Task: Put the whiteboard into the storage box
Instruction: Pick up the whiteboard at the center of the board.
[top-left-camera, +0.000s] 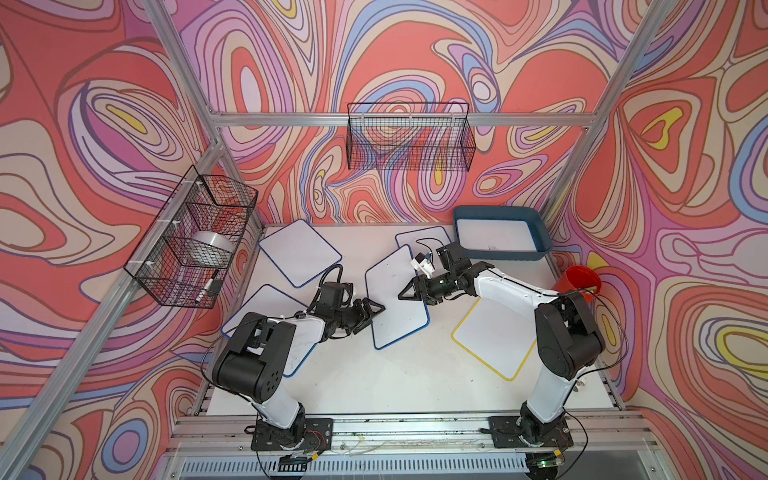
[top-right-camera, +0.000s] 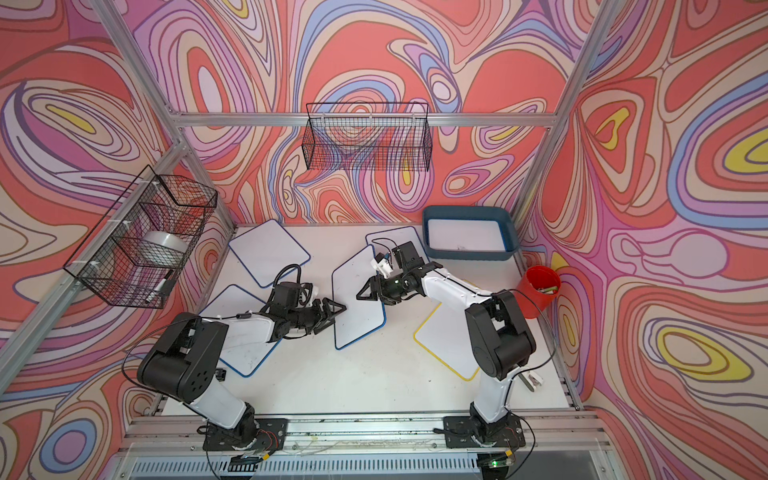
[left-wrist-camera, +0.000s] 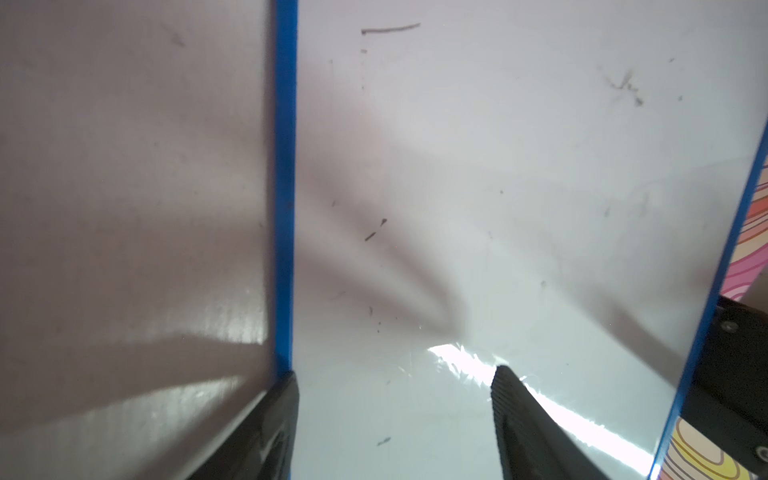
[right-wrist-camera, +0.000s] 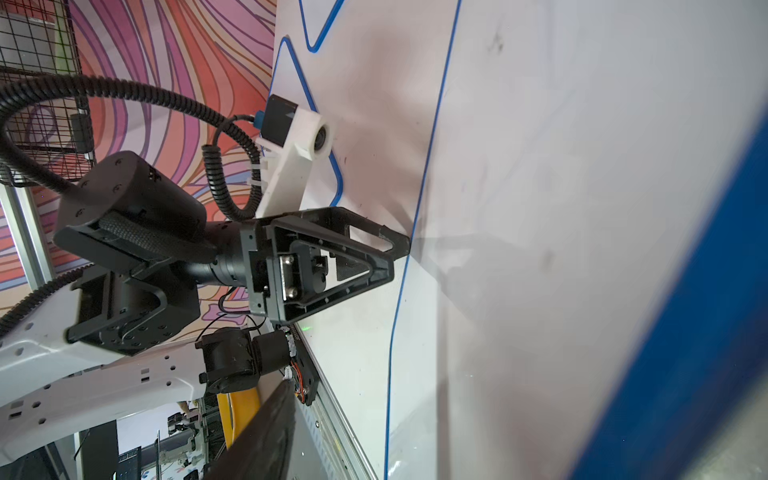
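Note:
Next I should draw my right gripper slightly off the board's face and close its fingers on the raised long edge (top-left-camera: 427, 309) (right-wrist-camera: 640, 416), since that rim already stands between them.
A blue-rimmed whiteboard (top-left-camera: 399, 328) (top-right-camera: 357, 328) lies tilted mid-table, its left edge on the table and its right edge raised. My left gripper (top-left-camera: 380, 311) (top-right-camera: 343, 309) (left-wrist-camera: 395, 374) (right-wrist-camera: 401, 253) is open at the low edge, one fingertip at the blue rim and the other over the board's face (left-wrist-camera: 457, 187). My right gripper (top-left-camera: 402, 294) (top-right-camera: 360, 293) is open at the raised edge. Only one of its fingers (right-wrist-camera: 266, 428) shows; the board (right-wrist-camera: 561, 208) hides the other. The teal storage box (top-left-camera: 503, 254) (top-right-camera: 469, 255) stands at the back right, white inside.
Other whiteboards lie flat: blue-rimmed ones (top-left-camera: 419, 239) at the back left (top-left-camera: 299, 253), under my left arm (top-left-camera: 257, 307) and behind my right gripper, and a yellow-rimmed one (top-left-camera: 494, 336) under my right arm. Wire baskets (top-left-camera: 195, 241) (top-left-camera: 409, 137) hang on the walls. A red bucket (top-left-camera: 579, 282) sits right.

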